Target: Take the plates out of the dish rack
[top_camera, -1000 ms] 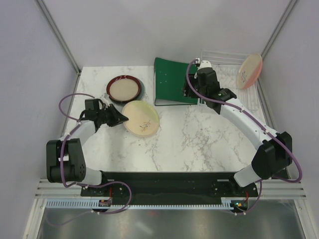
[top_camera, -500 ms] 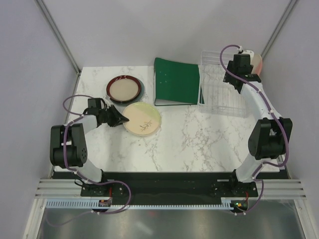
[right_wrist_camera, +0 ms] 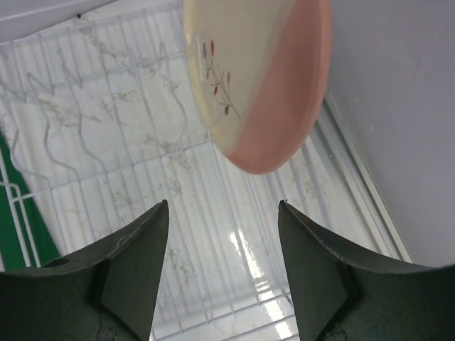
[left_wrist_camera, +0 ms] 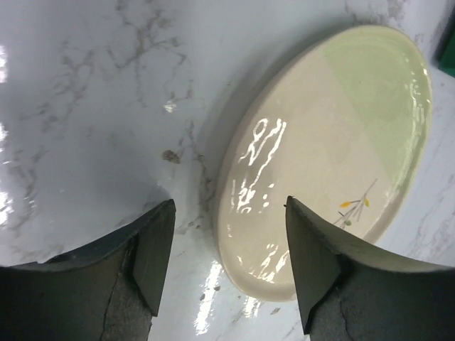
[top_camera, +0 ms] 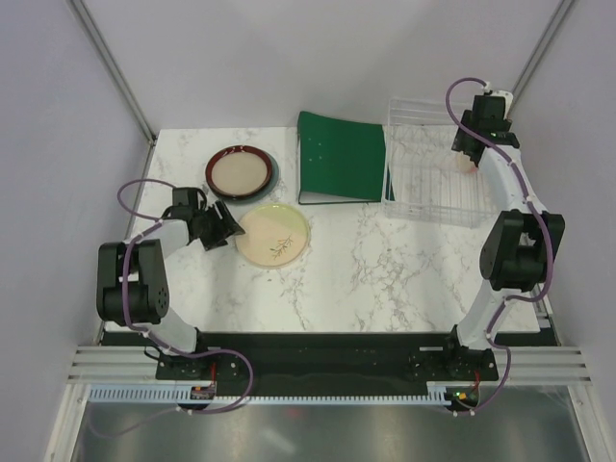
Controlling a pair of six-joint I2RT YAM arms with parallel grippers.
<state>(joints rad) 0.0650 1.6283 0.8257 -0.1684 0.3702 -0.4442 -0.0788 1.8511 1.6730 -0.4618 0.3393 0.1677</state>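
Observation:
The right gripper moves outward toward the enclosure's side and around the pink rim next, as the cream-and-pink plate's pink rim [right_wrist_camera: 264,160] stands beyond my fingers.
A cream plate with a sprig motif [top_camera: 273,234] [left_wrist_camera: 334,142] lies flat on the marble. My left gripper [top_camera: 227,227] [left_wrist_camera: 229,207] is open, its fingers standing either side of that plate's near rim without gripping it. A dark-red-rimmed plate [top_camera: 240,171] rests on a slate grey plate [top_camera: 273,179] behind it. The clear dish rack [top_camera: 428,178] [right_wrist_camera: 106,142] stands at the right. A cream-and-pink plate [right_wrist_camera: 263,78] stands upright in it, mostly hidden by the arm in the top view. My right gripper [top_camera: 469,154] [right_wrist_camera: 222,206] hangs open just short of that plate's lower rim.
A flat green binder [top_camera: 342,156] [right_wrist_camera: 14,234] lies against the rack's left side. The enclosure wall [right_wrist_camera: 398,106] rises right beside the rack and the pink plate. Both arms' purple cables loop above the table.
My left gripper has opened and let go of the sprig plate, which now lies flat. My right arm swung from over the binder to the rack's far right corner, by the cream-and-pink plate.

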